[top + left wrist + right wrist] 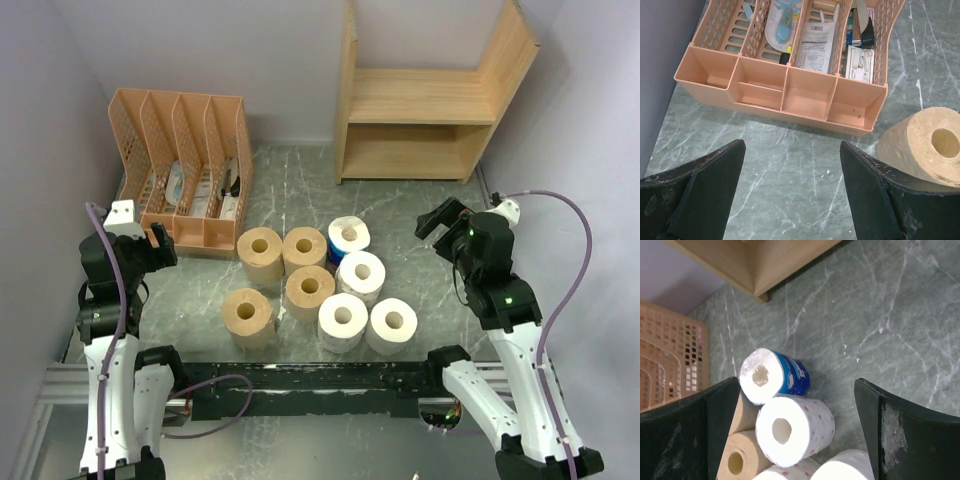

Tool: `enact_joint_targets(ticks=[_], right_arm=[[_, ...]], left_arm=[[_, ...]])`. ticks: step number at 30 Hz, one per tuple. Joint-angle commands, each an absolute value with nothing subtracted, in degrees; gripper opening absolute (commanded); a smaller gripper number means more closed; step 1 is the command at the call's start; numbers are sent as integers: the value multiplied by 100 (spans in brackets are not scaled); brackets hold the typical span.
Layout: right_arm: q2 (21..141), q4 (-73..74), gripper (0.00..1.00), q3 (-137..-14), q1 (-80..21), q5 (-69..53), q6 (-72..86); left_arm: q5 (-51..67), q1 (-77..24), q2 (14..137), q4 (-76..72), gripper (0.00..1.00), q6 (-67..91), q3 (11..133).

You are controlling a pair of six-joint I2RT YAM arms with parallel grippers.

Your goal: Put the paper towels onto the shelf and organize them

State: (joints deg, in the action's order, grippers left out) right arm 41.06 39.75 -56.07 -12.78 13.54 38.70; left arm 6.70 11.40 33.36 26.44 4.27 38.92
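My right gripper turns and moves down, back and to the left in the top view, onto the near middle white roll's rail-side rim next, since it stands clear.
Several paper towel rolls stand in a cluster mid-table: four tan-brown rolls (260, 247) on the left and four white rolls (361, 272) on the right, one with a blue wrapper (349, 236). The light wood two-tier shelf (420, 110) stands empty at the back right. My left gripper (160, 249) is open and empty at the left, beside the pink organizer; its wrist view shows one tan roll (927, 145) at the right. My right gripper (437, 222) is open and empty, right of the white rolls; its wrist view shows the blue-wrapped roll (774, 376) and a white roll (794, 428) between the jaws.
An orange-pink four-slot file organizer (185, 165) with stationery lies at the back left, close to my left gripper; it also fills the top of the left wrist view (780, 95). Grey walls close in the left and right sides. A black rail (320, 385) runs along the near edge.
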Motion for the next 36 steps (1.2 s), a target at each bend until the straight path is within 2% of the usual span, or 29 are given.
enact_joint_targets(ticks=[1,2,3,5,8,10,13,15,16,18,20,23,25,27,29,31,32,36], right_arm=[[3787,3222,95,-5407,-1290,1704,4081],[3637,2837,94,-5157,-1287,1654,4017],[3489,2502,99,-4917,-1287,1352,3794],[3292,1792,100,-4622,-1289,375,2974],[3660,2299,100,-4871,-1289,53,2390],[4028,2806,100,-5212,-1288,342,2196],[4211,3495,100,-5788,-1294,1803,3628],[4078,3342,100,-5845,-1297,2022,3745],[4019,3136,100,-5789,-1295,1813,3409],[4027,2609,100,-5436,-1301,660,2260],[4291,2397,97,-5352,-1297,-396,1925],[4946,2246,92,-5634,-1350,-1499,1643],[5727,2525,90,-6107,-2136,-1896,1175],[6617,3437,83,-6927,-3583,-906,465],[7569,4519,77,-7680,-4929,829,-153],[7985,4796,77,-7707,-6052,2575,-635],[8093,4931,78,-7744,-6267,2718,-777],[8037,5524,79,-8091,-6364,2049,-529]], left_arm=[[648,1127,3310,2713,88,337,4102],[687,1159,3313,2682,88,320,4082],[712,1189,3297,2653,88,317,4052],[796,1256,3242,2610,88,321,4002],[897,1353,3176,2567,88,309,3956],[885,1408,3192,2571,88,315,3962],[879,1504,3253,2575,87,315,3965],[959,1583,3218,2552,85,343,4006],[971,1613,3191,2560,84,361,4052],[919,1668,3180,2631,82,377,4171],[805,1697,3197,2698,77,303,4299],[599,1722,3198,2756,76,237,4454],[592,1731,3216,2768,75,149,4527],[570,1737,3221,2760,74,60,4603],[501,1722,3241,2779,73,-6,4647],[419,1693,3235,2791,73,-76,4635],[391,1659,3225,2791,73,-108,4596],[375,1507,3190,2836,72,-196,4490]])
